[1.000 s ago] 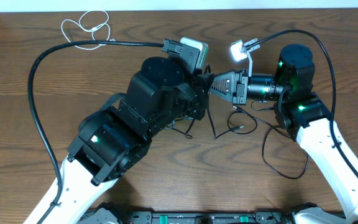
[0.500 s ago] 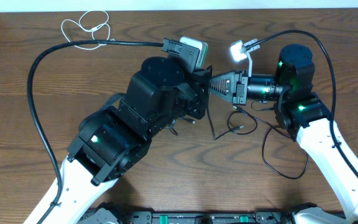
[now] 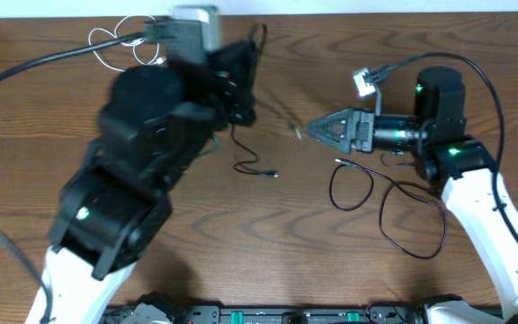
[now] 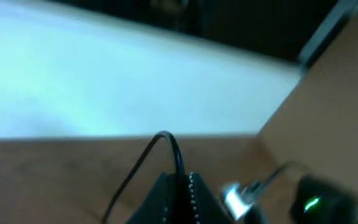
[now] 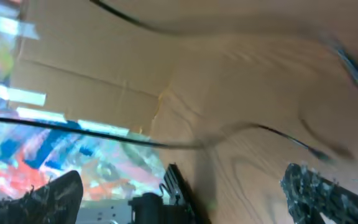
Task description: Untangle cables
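Observation:
I will next move my left gripper to the left in the overhead view past the white cable, then down to free its cable onto bare wood, clear of others.
My left gripper (image 3: 252,50) is at the back of the table, left of centre, shut on a thin black cable (image 3: 239,162). That cable trails down from it to a small plug lying on the wood. In the left wrist view the cable (image 4: 166,142) loops up out of the closed jaws of the left gripper (image 4: 182,179). My right gripper (image 3: 317,131) points left at mid-table and is open, its fingers (image 5: 55,193) spread wide with nothing between them. A second black cable (image 3: 394,202) lies in loops below the right gripper. The white cable (image 3: 122,38) is coiled at the back left.
The left arm's bulky body (image 3: 142,144) covers the left half of the table, with its thick black supply cable (image 3: 34,61) running off to the left. The right arm (image 3: 475,198) stands along the right edge. The table's back edge meets a white wall (image 4: 104,81).
The left arm swung up and to the back left, dragging its black cable away. The right gripper opened, let go, and drew back slightly to the right.

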You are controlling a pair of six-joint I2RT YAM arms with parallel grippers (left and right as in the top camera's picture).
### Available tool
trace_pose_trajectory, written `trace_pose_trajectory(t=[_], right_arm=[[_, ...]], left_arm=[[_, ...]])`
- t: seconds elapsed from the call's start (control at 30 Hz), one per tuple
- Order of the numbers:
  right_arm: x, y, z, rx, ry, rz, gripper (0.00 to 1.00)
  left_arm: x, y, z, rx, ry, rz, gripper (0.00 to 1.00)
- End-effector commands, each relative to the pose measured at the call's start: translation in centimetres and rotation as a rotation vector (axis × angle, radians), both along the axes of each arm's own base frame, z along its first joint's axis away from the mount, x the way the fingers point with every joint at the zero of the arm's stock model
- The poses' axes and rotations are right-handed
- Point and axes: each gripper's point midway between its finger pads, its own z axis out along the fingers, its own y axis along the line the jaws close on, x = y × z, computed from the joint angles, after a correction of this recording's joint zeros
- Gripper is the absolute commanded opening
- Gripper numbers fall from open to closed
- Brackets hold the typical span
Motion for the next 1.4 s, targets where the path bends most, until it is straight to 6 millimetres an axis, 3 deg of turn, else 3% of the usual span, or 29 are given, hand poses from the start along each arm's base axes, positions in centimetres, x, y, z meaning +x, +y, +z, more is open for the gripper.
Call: trace_pose_trajectory(t=[0.0, 0.1, 0.2, 0.37, 0.57, 0.73, 0.8, 0.9, 1.0, 1.03, 1.17, 1.37], right_arm=[[0.2, -1.5, -1.6, -0.094, -0.041, -0.038, 0.99], [0.1, -2.9, -4.7, -0.229, 0.061, -0.118, 0.99], [-0.3, -4.0, -6.7, -0.319, 0.134, -0.168, 0.99], [-0.8, -4.1, -7.4, -0.361, 0.150, -0.166, 0.99], [-1.6, -2.6, -7.6, -0.382, 0.117, -0.111, 0.99], [-1.9, -2.0, -8.5, -0.458, 0.092, -0.111, 0.99], [-1.9, -1.9, -8.6, -0.472, 0.087, -0.114, 0.99], [-1.8, -2.0, -8.8, -0.491, 0.081, -0.122, 0.99], [-1.7, -2.2, -9.0, -0.503, 0.081, -0.130, 0.99], [-1.8, -2.2, -9.0, -0.506, 0.083, -0.131, 0.99], [-1.8, -2.2, -9.0, -0.507, 0.085, -0.130, 0.99], [-1.8, -2.3, -9.1, -0.507, 0.086, -0.130, 0.99]], left_arm=[[-1.5, 2.0, 5.1, -0.163, -0.114, 0.035, 0.07], [-1.5, 2.0, 6.7, -0.197, -0.171, 0.035, 0.07], [-0.7, 1.6, 6.4, -0.194, -0.167, 0.038, 0.07], [4.0, 1.0, 4.0, -0.168, -0.131, 0.133, 0.07], [9.5, 3.2, 1.0, -0.193, -0.073, 0.265, 0.07], [13.6, 8.1, -4.4, -0.197, 0.090, 0.423, 0.07], [14.3, 9.7, -6.0, -0.175, 0.131, 0.465, 0.07], [15.4, 14.0, -10.1, -0.124, 0.248, 0.572, 0.07], [15.7, 17.5, -12.8, -0.097, 0.332, 0.654, 0.07], [15.7, 19.7, -14.3, -0.086, 0.377, 0.705, 0.07], [15.1, 24.8, -17.1, -0.074, 0.471, 0.816, 0.07], [14.4, 31.7, -20.0, -0.027, 0.542, 0.889, 0.07]])
